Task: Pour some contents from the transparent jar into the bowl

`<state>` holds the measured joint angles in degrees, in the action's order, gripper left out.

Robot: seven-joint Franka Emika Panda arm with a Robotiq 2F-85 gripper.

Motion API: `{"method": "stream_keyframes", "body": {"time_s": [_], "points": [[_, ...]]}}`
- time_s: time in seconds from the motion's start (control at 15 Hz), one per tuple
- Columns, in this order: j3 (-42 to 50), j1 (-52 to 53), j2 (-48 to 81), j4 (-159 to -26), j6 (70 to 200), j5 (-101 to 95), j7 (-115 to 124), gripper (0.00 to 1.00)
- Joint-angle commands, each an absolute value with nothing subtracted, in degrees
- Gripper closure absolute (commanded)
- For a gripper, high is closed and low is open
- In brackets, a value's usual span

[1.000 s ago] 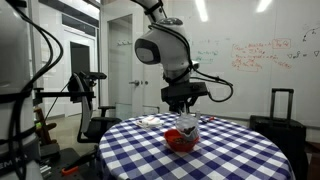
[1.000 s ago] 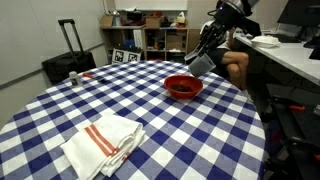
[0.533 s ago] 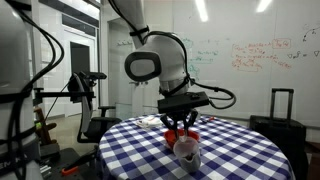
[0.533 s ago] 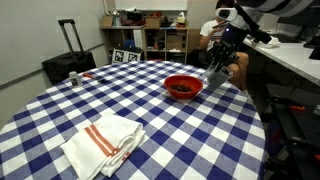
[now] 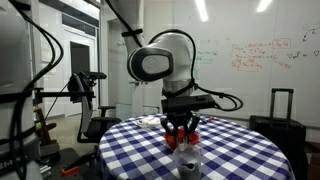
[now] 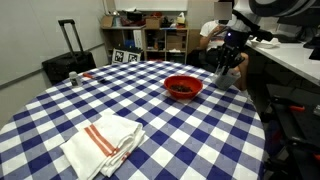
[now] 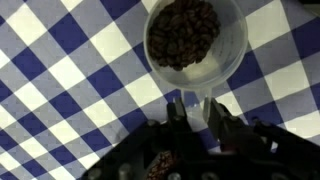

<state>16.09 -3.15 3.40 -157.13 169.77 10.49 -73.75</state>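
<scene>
The red bowl (image 6: 183, 87) already holds beans, so my gripper needs to lift past it, set the jar down on the clear tabletop (image 6: 154, 112) beside the towel and let go.
My gripper (image 6: 228, 68) is shut on the transparent jar (image 6: 222, 76) and holds it upright, low over the checked table, just beside the red bowl (image 6: 183, 87). In the wrist view the jar (image 7: 196, 45) is open side up and holds dark brown beans, with my jaws (image 7: 196, 112) clamped on its handle. In an exterior view the jar (image 5: 187, 156) hangs below the gripper (image 5: 182, 133). There the bowl is mostly hidden behind the fingers. A reddish patch with beans (image 7: 160, 165) shows at the wrist view's bottom edge.
A folded white towel with red stripes (image 6: 103, 141) lies near the table's front. A small light grey jar (image 6: 73, 77) stands at the far edge. A black suitcase (image 6: 68, 55), shelves and a seated person (image 6: 214, 38) are beyond the table.
The jar was tilted over the bowl a second ago. My gripper has since carried it away from the bowl, turned it upright and lowered it toward the table.
</scene>
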Motion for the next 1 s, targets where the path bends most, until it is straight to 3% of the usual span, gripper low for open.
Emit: {"method": "stream_keyframes", "body": {"time_s": [0.0,0.4,0.93], "points": [[13.51,-3.86,1.91,-147.46,156.71,-1.29,-61.13,0.93],[6.0,-2.56,3.55,-130.19,136.36,-2.55,-55.78,0.93],[-0.6,-0.12,10.77,-116.74,126.07,-4.13,-54.96,0.93]]}}
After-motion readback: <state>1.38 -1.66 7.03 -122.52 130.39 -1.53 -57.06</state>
